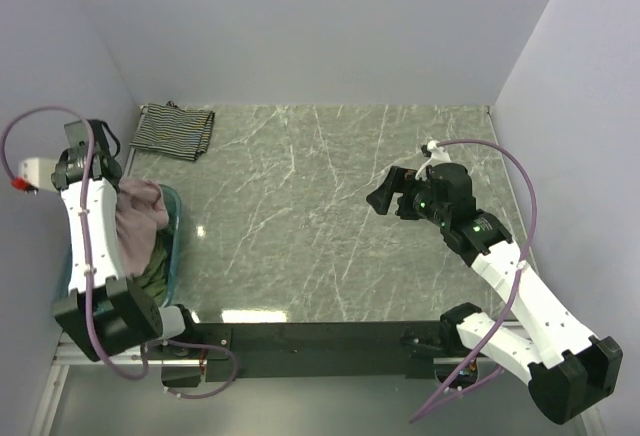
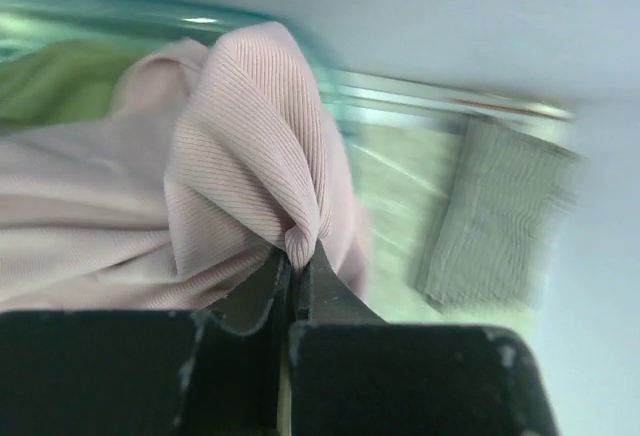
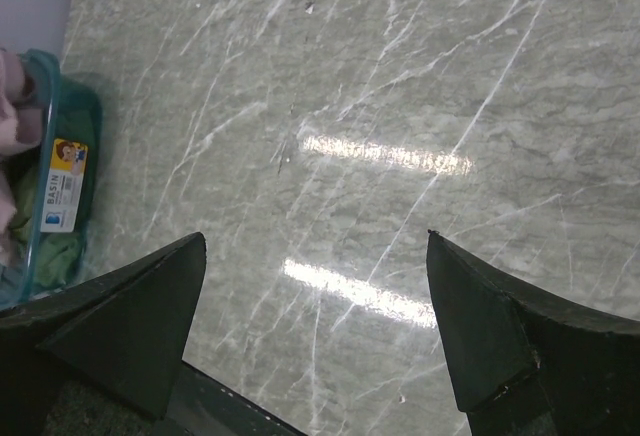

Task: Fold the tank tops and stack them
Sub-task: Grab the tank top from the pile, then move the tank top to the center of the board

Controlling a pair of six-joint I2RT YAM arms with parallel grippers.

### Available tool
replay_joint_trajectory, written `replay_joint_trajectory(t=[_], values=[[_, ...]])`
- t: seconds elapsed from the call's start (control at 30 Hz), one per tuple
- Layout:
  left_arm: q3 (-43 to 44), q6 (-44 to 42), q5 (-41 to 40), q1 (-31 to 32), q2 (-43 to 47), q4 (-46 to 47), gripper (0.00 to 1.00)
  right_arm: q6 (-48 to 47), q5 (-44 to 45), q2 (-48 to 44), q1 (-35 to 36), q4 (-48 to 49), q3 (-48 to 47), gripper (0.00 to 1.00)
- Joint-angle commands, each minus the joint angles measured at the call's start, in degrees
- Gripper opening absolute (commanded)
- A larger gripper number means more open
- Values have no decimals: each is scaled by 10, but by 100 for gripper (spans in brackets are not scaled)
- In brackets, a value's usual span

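My left gripper holds the fold of the pink tank top and should carry it up and toward the right in the top view, to release it over the middle of the tabletop, because the marble there is bare.
A mauve-pink tank top [image 1: 138, 218] lies bunched in the blue tub [image 1: 176, 246] at the left, over an olive-green tank top [image 1: 157, 264]. In the left wrist view my left gripper [image 2: 297, 253] is shut on a raised fold of the pink tank top [image 2: 255, 146], with green cloth [image 2: 55, 81] behind it. A striped tank top [image 1: 175, 130] lies folded at the table's far left corner, and blurred in the left wrist view as the striped tank top [image 2: 490, 216]. My right gripper [image 1: 382, 199] hovers open over the table's right half, nothing between its fingertips [image 3: 190, 251].
The tub's rim [image 3: 60, 86] with a white label [image 3: 65, 184] shows at the left of the right wrist view. Grey walls close in the table on the left, back and right. The marble tabletop [image 1: 320, 216] spreads between the arms.
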State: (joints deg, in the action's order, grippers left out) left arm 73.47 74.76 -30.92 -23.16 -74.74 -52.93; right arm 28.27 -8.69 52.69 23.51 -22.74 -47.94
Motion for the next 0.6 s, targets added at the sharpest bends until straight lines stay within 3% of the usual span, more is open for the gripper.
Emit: replay_joint_trajectory(t=[0.0,0.2,0.37,0.43,0.57], values=[[90,-58,-31,50,42,41,1,-3,-1,-8,2,19,-23,97],[271,-135,-83,199,4,45,1,-3,17,-13,2,15,-36,97],[384,-217,-111,367,-38,91,1,2,56,-24,2,9,-59,98],[406,-250,-141,451,-65,112,1,7,86,-31,3,5,-72,98],[438,-262,-143,543,-120,115,1,16,151,-36,2,-7,-96,98]])
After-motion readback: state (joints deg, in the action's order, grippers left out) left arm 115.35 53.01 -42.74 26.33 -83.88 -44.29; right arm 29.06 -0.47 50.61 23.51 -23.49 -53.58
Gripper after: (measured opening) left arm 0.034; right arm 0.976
